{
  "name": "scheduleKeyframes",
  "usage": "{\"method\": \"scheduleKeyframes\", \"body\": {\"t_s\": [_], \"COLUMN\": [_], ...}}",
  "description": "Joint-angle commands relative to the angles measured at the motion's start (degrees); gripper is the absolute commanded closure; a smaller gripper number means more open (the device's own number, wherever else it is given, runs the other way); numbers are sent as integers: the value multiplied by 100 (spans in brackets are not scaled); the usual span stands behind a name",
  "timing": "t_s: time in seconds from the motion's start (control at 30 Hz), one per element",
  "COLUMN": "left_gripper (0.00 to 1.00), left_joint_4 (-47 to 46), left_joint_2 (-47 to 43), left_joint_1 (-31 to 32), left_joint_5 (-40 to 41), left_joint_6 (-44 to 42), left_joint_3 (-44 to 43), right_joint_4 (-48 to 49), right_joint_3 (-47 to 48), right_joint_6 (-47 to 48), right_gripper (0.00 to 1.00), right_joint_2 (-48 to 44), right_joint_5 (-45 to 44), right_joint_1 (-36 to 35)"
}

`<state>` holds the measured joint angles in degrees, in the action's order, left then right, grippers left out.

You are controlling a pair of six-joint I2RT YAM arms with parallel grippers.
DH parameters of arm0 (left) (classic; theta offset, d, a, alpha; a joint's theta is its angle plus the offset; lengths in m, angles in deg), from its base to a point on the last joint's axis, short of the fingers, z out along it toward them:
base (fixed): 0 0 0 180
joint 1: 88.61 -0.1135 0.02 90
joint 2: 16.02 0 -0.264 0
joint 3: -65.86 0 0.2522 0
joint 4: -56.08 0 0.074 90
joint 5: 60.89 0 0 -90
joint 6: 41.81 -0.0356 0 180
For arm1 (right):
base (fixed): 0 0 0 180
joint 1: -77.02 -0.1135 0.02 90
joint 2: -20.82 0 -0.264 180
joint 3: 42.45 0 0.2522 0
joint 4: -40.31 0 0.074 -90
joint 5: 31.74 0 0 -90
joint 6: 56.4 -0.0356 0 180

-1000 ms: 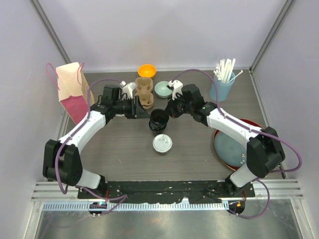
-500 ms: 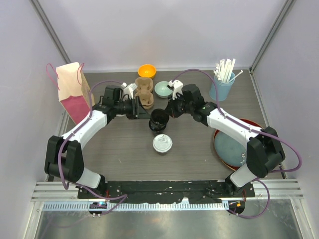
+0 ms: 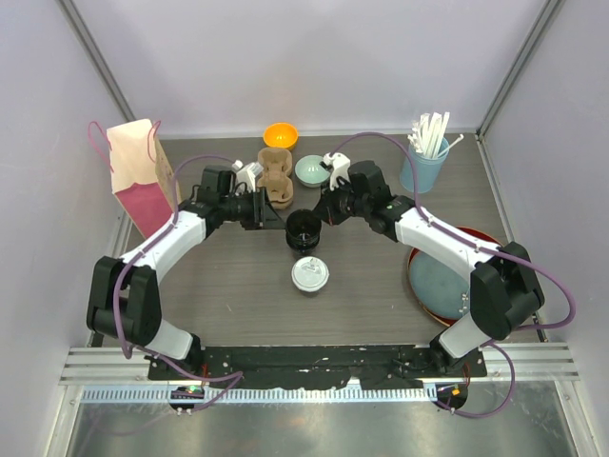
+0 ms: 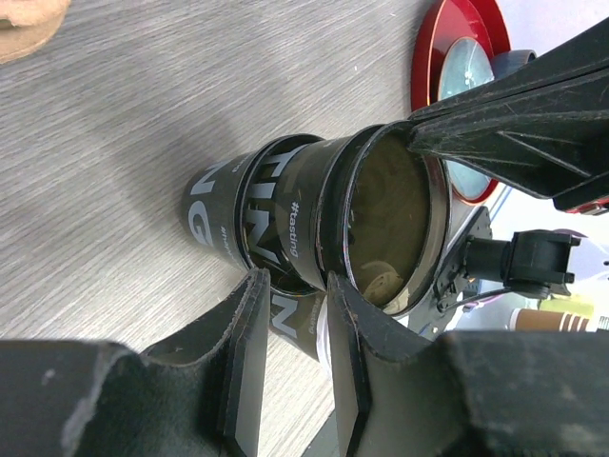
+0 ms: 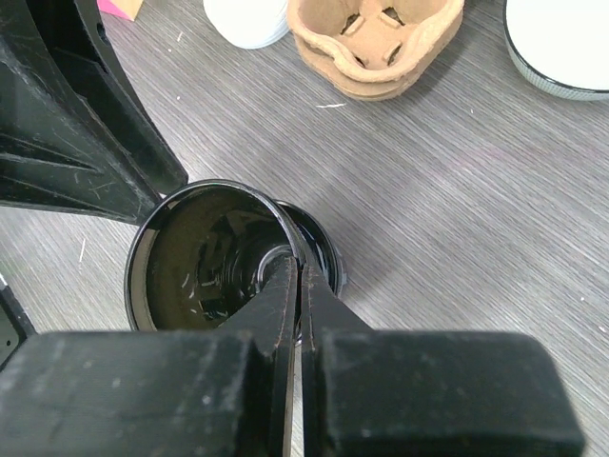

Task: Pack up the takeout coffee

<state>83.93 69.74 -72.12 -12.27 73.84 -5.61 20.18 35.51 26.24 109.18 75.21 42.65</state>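
Observation:
The top cup should next go up, back and to the left in the top view with my right gripper. Then my right gripper should lower it and let it go beside the lidded cup, where the tabletop is bare.
A stack of nested black paper cups [image 3: 303, 231] without a lid stands mid-table. My right gripper [image 3: 321, 210] is shut, pinching the rim of the top cup [image 5: 200, 267] between its fingers [image 5: 285, 295]. My left gripper [image 3: 277, 212] stands nearly shut beside the stack [image 4: 276, 219], fingertips close to its side and nothing clamped between them. A second black cup with a white lid [image 3: 310, 275] stands just nearer the arms. In the left wrist view it shows through the gap between the fingers [image 4: 285, 324].
A brown cardboard cup carrier [image 3: 277, 178] sits behind the stack, with an orange bowl [image 3: 280, 135] and a pale green bowl [image 3: 311, 170] near it. The pink paper bag [image 3: 138, 176] stands at far left. A blue tumbler of straws [image 3: 424, 169] and a red-rimmed plate [image 3: 447, 276] are on the right.
My left gripper's fingers have narrowed a little and the left arm has edged closer to the cup stack. The right gripper keeps its pinch on the rim.

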Motion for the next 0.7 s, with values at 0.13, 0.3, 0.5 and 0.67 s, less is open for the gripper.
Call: {"method": "scheduleKeyframes", "body": {"t_s": [0.13,0.3,0.5,0.67], "left_gripper": [67,67,65,62], "left_joint_4": [182,173,586,1261], "left_joint_2": [-164,-226,-515,-709], "left_joint_1": [21,73,91,82], "left_joint_5": [465,473,676,746], "left_joint_6": [-508,-570,-1298,-1914], "left_joint_3": [50,41,-327,-741], "right_joint_4": [874,953,770,672], "right_joint_3": [101,48,-48,-22], "right_joint_6": [-433,-530,-574,-548], "right_gripper": [98,98,98,98], "right_joint_2": [-310,-310,-214,-292], "right_joint_5": [607,669,511,397], "right_joint_1": [71,132,246,264]}}
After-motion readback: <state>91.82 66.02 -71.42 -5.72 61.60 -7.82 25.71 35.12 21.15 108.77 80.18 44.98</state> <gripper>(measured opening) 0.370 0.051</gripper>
